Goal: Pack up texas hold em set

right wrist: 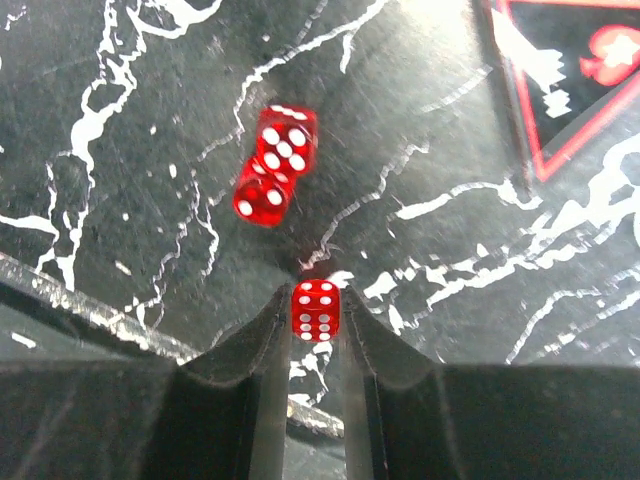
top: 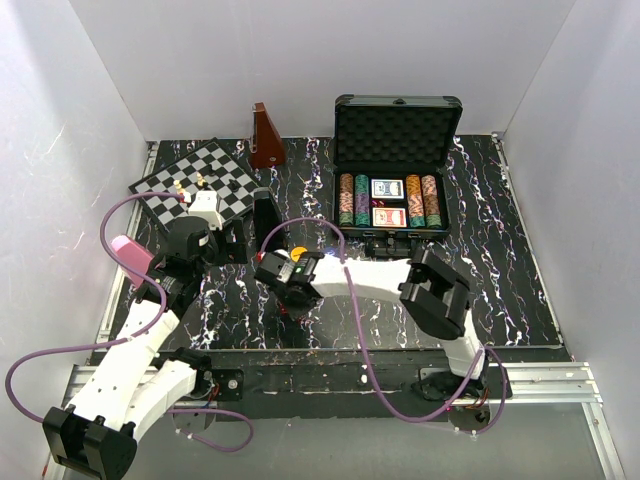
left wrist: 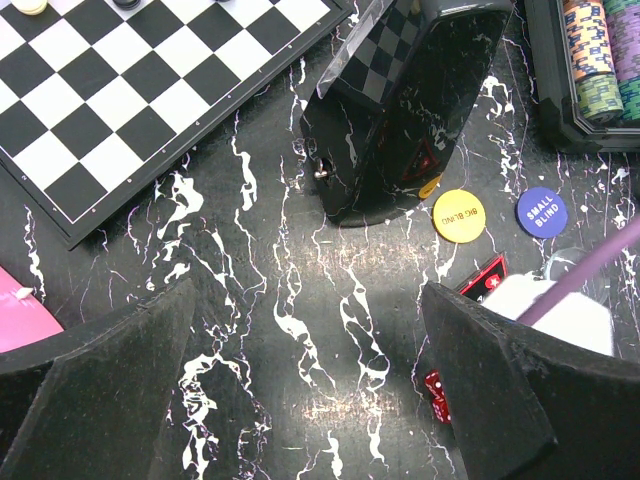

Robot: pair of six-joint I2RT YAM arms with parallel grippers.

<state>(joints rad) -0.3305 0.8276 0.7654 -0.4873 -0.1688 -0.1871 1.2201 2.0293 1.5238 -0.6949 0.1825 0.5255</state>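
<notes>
The open case has a narrow gap between its card decks, so my right gripper will next lift outward and lower at the case (top: 398,120) to release the die.
The black foam-lined case (top: 398,120) stands open at the back, holding striped chip rows (top: 347,199) and two card decks (top: 388,203). My right gripper (top: 287,298) is low over the table's front middle, shut on a small red die (right wrist: 315,310). Two more red dice (right wrist: 274,168) lie touching each other just beyond it. My left gripper (left wrist: 310,385) is open and empty above bare table. A yellow "BIG BLIND" button (left wrist: 459,215) and a blue "SMALL BLIND" button (left wrist: 541,211) lie to its right, with a red die (left wrist: 437,392) by its right finger.
A glossy black wedge-shaped object (left wrist: 410,100) stands ahead of my left gripper. The chessboard (top: 195,185) lies back left and the brown pyramid (top: 265,138) behind it. A pink object (top: 130,255) sits at the left edge. A black-and-red card (right wrist: 575,75) lies near the dice.
</notes>
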